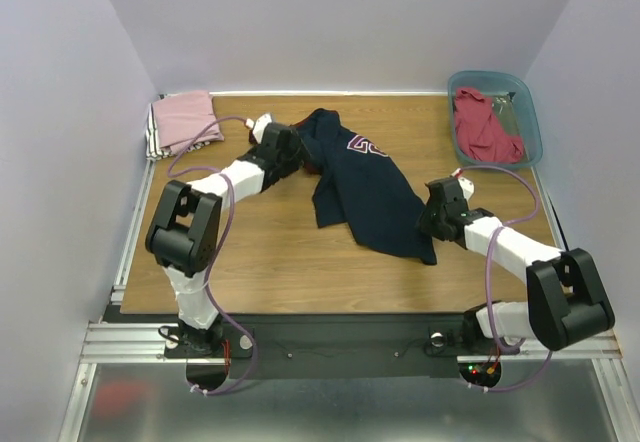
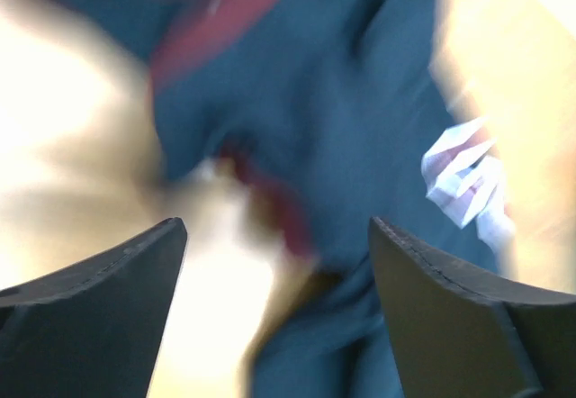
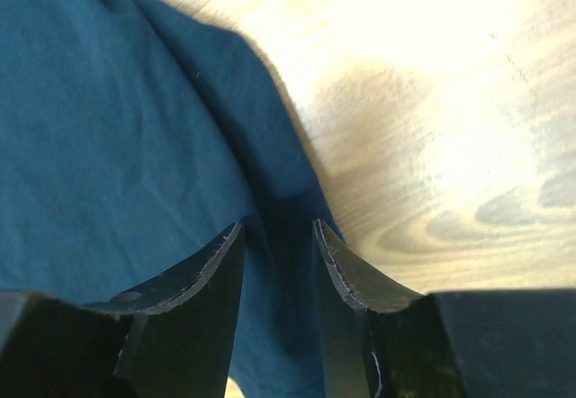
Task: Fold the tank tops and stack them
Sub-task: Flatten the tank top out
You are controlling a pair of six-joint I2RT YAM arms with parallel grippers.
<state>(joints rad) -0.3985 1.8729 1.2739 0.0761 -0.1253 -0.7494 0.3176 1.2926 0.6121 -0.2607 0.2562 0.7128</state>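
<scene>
The corner of the jersey's side flap sticks out onto bare tabletop, so I should next bring my left gripper back onto it and close.
The navy jersey tank top lies rumpled on the wooden table, its maroon-trimmed white number facing up. My left gripper is at the jersey's back left corner. In the blurred left wrist view its jaws stand wide open over the navy cloth, near the jersey's white number. My right gripper is at the jersey's near right edge. Its fingers stand partly apart, and the hem of the jersey lies in the gap. A folded pink tank top lies at the back left.
A teal plastic bin at the back right holds a crumpled red tank top. Striped cloth shows under the pink top. Purple walls close in the table on three sides.
</scene>
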